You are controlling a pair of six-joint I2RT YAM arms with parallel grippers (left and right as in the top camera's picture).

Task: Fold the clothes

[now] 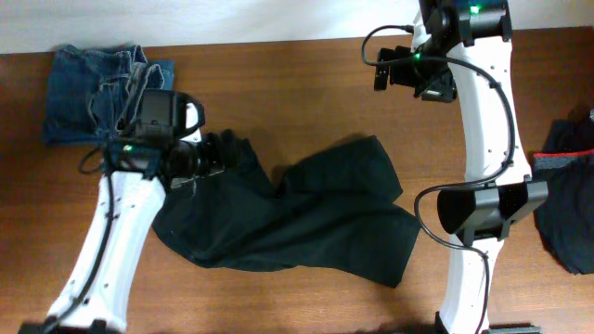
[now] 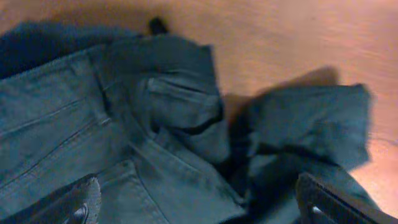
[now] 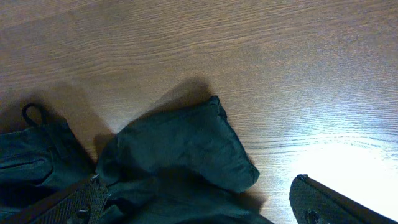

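Next, my left gripper lowers onto the seamed cloth by the pocket, since that fabric lies below, between its spread fingers in the wrist view.
The black trousers [image 1: 306,209] lie crumpled across the middle of the table, the waist to the left and the legs running right. My left gripper [image 1: 221,154] hangs open over the waist. In the left wrist view the waistband and a pocket [image 2: 168,99] lie between its spread fingers [image 2: 87,198]. My right gripper [image 1: 383,72] is open, raised over bare wood beyond the trousers' far edge. In the right wrist view a rounded fold of the trousers [image 3: 180,149] lies ahead of its open gripper [image 3: 199,205], which holds nothing.
Folded blue jeans [image 1: 97,93] rest at the table's back left corner, just behind my left arm. A dark garment [image 1: 568,199] with a paler band lies at the right edge. Bare wooden table [image 1: 306,93] shows behind the trousers.
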